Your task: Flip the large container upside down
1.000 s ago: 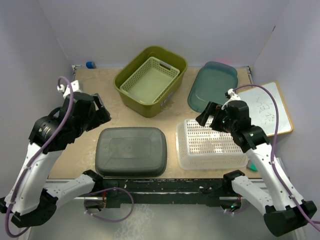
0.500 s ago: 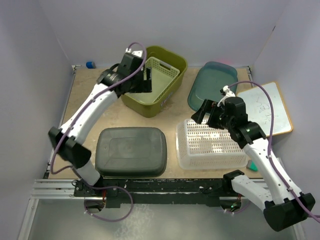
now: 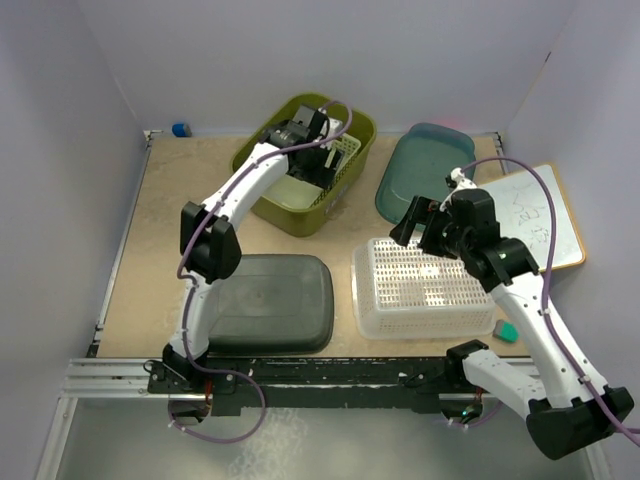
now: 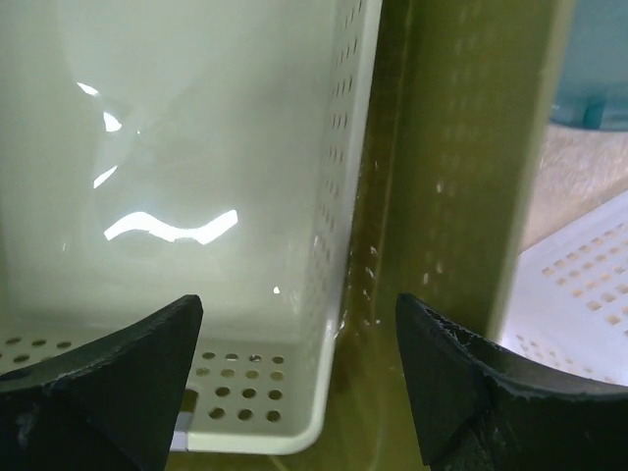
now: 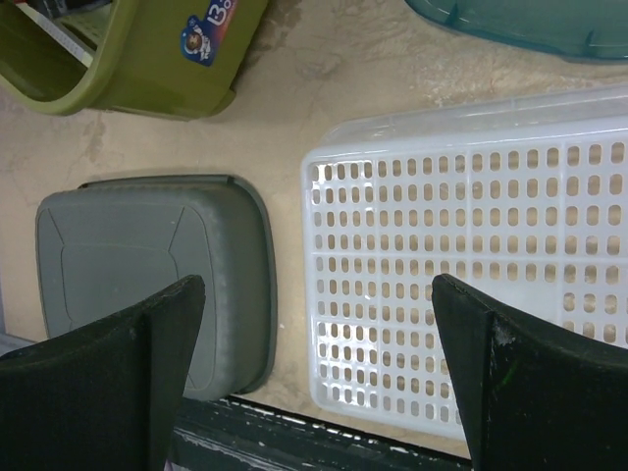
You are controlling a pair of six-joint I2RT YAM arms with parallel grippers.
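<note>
I should next lower my left gripper deeper into the olive-green container (image 3: 262, 197) over the pale basket's rim; its open fingers already straddle that side.
The large olive-green container (image 3: 262, 197) stands upright at the back centre, with a pale perforated basket (image 3: 296, 190) nested inside. My left gripper (image 3: 322, 160) hangs open inside its mouth. In the left wrist view the open gripper (image 4: 296, 304) straddles the pale basket's wall (image 4: 334, 147), with the olive wall (image 4: 451, 147) just to the right. My right gripper (image 3: 415, 225) is open and empty above the far left corner of a white perforated basket (image 3: 420, 290). In the right wrist view the gripper (image 5: 316, 285) hangs over that basket's left edge (image 5: 471, 255).
A dark grey container (image 3: 262, 300) lies upside down at the front centre, also in the right wrist view (image 5: 147, 265). A teal lid (image 3: 425, 170) lies at the back right. A whiteboard (image 3: 535, 220) sits at the right edge. A small blue object (image 3: 180, 129) is at the back left corner.
My left arm has swung from the table's left side across to the back, and its gripper is now inside the olive container. The right arm has barely moved.
</note>
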